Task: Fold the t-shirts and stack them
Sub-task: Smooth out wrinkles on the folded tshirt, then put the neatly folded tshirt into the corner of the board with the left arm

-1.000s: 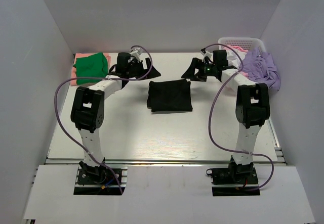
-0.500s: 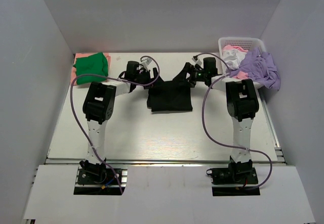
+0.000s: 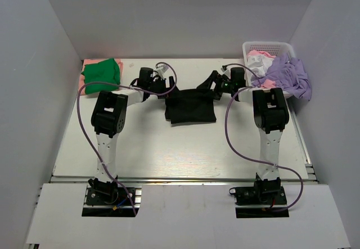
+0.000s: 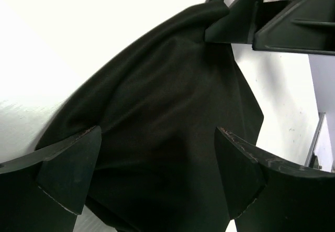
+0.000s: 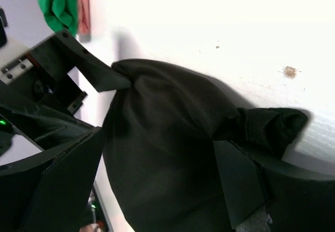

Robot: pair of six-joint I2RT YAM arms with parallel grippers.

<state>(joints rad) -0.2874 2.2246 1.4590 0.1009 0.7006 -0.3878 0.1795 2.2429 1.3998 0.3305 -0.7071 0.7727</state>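
Note:
The black t-shirt has its side edge [image 3: 168,109] [image 4: 112,223] free. My left gripper should first move back from the t-shirt's far corner to get over that edge.
The black t-shirt [image 3: 190,107] lies folded into a rough square in the middle of the table. My left gripper [image 3: 170,89] is at its far left corner and my right gripper [image 3: 209,87] is at its far right corner. In the left wrist view the gripper [image 4: 157,133] stands wide open with black cloth [image 4: 167,85] between the fingers. In the right wrist view the gripper [image 5: 157,137] is also wide open over the black cloth [image 5: 167,111], and a bunched corner [image 5: 272,124] lies beside its right finger. The green t-shirt [image 3: 102,72] lies on a salmon-pink one [image 3: 83,86] at the far left.
A white lattice basket [image 3: 270,48] stands at the far right corner, holding lavender [image 3: 289,75], white [image 3: 257,63] and pink [image 3: 260,53] cloth. The lavender cloth hangs over its rim. White walls close in the table on three sides.
Both grippers moved inward and down from beside the shirt onto its far corners. In the last half second the right gripper shifted slightly nearer.

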